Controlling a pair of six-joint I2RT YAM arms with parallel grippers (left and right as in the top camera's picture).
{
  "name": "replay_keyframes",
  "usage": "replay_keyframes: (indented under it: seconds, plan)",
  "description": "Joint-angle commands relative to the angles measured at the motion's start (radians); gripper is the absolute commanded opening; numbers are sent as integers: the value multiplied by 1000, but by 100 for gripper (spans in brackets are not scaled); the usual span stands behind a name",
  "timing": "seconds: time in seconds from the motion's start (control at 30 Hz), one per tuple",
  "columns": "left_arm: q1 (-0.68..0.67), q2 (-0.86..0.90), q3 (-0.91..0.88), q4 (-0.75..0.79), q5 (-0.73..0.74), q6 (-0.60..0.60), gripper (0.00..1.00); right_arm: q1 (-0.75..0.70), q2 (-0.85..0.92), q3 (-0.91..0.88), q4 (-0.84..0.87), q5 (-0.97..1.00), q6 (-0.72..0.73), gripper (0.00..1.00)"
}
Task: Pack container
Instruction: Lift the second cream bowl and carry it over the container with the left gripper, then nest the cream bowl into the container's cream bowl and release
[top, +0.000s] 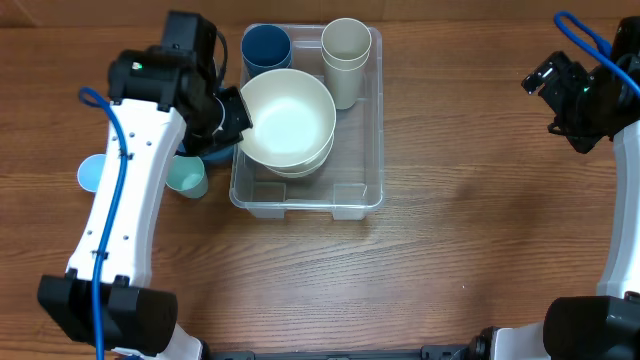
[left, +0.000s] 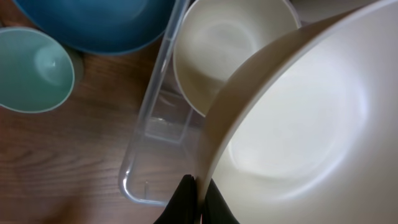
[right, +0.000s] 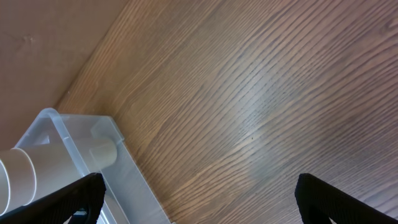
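The second cream bowl hangs above the first, so the robot's left gripper will next lower it inside the container's side onto the first (left: 231, 51) and then let go of it.
The clear plastic container (top: 360, 195) stands at the middle back of the table. Inside it are a dark blue cup (top: 265, 45), stacked cream cups (top: 346, 50) and a cream bowl (top: 318, 160) lying in the container. My left gripper (top: 237, 115) is shut on the rim of a second cream bowl (top: 290, 115), held tilted just above the first. In the left wrist view the fingers (left: 199, 199) pinch that bowl's rim (left: 298, 124), with the lower bowl (left: 217, 50) and the container wall (left: 149, 124) behind. My right gripper (top: 560, 100) is open and empty at the far right; it also shows in the right wrist view (right: 199, 196).
A blue bowl (top: 212, 152) sits under my left arm, left of the container, with a teal cup (top: 187, 178) and a light blue cup (top: 90, 173) beside it. In the right wrist view a container corner (right: 68, 134) with a cream cup (right: 18, 180) shows at lower left.
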Motion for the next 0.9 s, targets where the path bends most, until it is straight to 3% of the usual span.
replay_keyframes:
  seconds: [0.0,0.27,0.57,0.7,0.87]
  plan:
    - [-6,1,-109,92,-9,-92,4,0,-11,34,2,-12,5,100]
    - [-8,2,-265,237,-28,-126,4,0,-11,34,1,-11,5,100]
    - [-8,3,-278,304,-36,-136,5,0,-11,34,-6,-11,4,100]
    - [-8,3,-277,320,-32,-137,24,0,-11,34,-6,-11,4,100]
    - [-6,0,-225,294,22,-132,32,0,-11,34,-6,-11,4,100]
